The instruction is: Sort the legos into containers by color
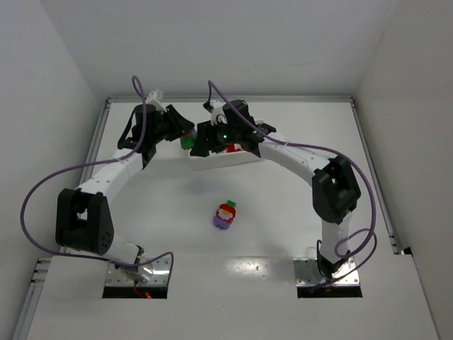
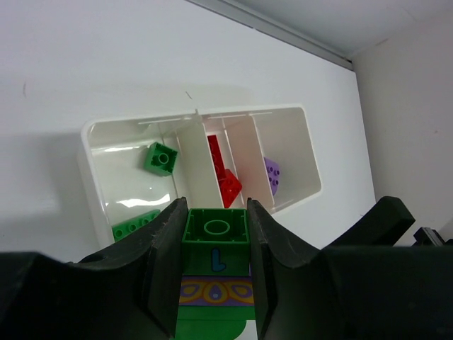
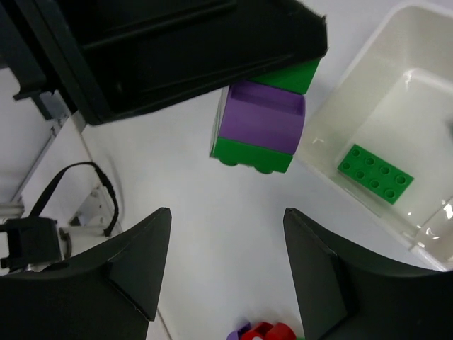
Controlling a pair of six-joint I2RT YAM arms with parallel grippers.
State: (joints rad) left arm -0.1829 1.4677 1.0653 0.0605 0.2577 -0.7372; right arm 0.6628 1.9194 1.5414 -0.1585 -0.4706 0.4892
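Observation:
Next, my left gripper moves away from the clump's purple lego, then over the tray's largest section (image 2: 138, 183) to release its green lego, as that section holds green legos.
My left gripper (image 2: 216, 212) is shut on a clump (image 2: 216, 262) of green, purple and green legos, held above the table just at the left end of the white tray (image 2: 92, 177). In the top view this gripper (image 1: 182, 134) is at the tray's left end. The tray's left compartment holds two green legos (image 2: 161, 157), the middle one red legos (image 2: 225, 180), the right one a purple lego (image 2: 272, 176). My right gripper (image 3: 226, 212) is open and empty, beside the held clump (image 3: 262, 127). A second clump (image 1: 225, 214) of red, purple and green lies on the table.
The right arm (image 1: 283, 149) lies over most of the tray (image 1: 212, 161) in the top view. White walls enclose the table on the left, back and right. A flat green lego (image 3: 375, 173) lies in the tray's nearest compartment (image 3: 417, 120).

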